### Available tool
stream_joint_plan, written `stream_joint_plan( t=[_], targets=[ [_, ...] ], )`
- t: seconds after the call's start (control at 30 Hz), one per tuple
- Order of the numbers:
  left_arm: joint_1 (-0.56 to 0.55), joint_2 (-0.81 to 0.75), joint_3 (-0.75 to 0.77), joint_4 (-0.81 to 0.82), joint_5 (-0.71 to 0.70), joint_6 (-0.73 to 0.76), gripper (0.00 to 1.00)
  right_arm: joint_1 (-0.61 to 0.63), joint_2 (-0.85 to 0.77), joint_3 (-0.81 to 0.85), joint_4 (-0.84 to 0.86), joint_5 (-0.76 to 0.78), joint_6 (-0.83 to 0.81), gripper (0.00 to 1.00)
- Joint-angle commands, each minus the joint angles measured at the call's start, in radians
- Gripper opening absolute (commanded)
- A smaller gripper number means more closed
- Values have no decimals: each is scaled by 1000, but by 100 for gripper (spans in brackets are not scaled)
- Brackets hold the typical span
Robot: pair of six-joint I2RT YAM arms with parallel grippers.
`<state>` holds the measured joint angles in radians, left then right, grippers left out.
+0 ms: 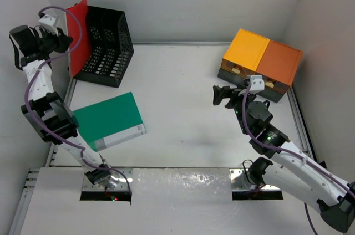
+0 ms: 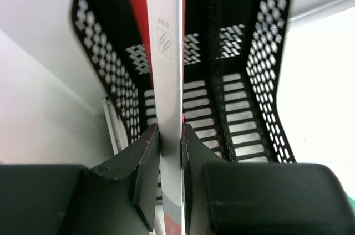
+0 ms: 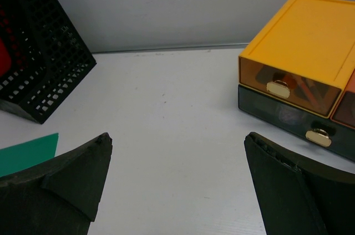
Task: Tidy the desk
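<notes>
The rack's end slot is to the right of my left gripper in the top view, so I will push outward and into it and let go of the folder between the rack's mesh sides.
My left gripper (image 1: 67,42) is shut on a red folder (image 1: 79,32) with a white spine (image 2: 165,52). It holds the folder upright at the left side of the black mesh rack (image 1: 106,47), which fills the left wrist view (image 2: 244,96). The folder's lower edge reaches into the rack's leftmost slot. A green folder (image 1: 109,119) lies flat on the white desk (image 1: 183,107) near the left arm; its corner shows in the right wrist view (image 3: 28,152). My right gripper (image 1: 220,95) is open and empty above the desk's right-middle.
Orange and yellow drawer boxes (image 1: 260,63) stand at the back right, also in the right wrist view (image 3: 302,69). White walls enclose the desk on three sides. A metal rail (image 1: 297,118) runs along the right edge.
</notes>
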<state>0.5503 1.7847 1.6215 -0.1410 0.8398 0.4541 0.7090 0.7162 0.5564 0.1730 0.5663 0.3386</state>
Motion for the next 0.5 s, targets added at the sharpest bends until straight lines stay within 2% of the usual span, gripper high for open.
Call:
stream_joint_plan(
  t=[0.0, 0.07, 0.2, 0.33, 0.47],
  targets=[
    [-21, 56, 129, -103, -42, -40, 0, 3, -14, 5, -1, 20, -18, 99],
    [-42, 56, 159, -179, -57, -11, 0, 4, -18, 5, -6, 20, -16, 99],
    [-64, 1, 132, -186, -139, -37, 0, 3, -40, -13, -1, 29, -12, 99],
    [-73, 11, 149, -204, -237, -80, 0, 3, -61, -19, 3, 29, -15, 99],
    [-75, 54, 161, -244, -191, -101, 0, 3, -83, -21, -15, 30, -29, 99]
  ],
)
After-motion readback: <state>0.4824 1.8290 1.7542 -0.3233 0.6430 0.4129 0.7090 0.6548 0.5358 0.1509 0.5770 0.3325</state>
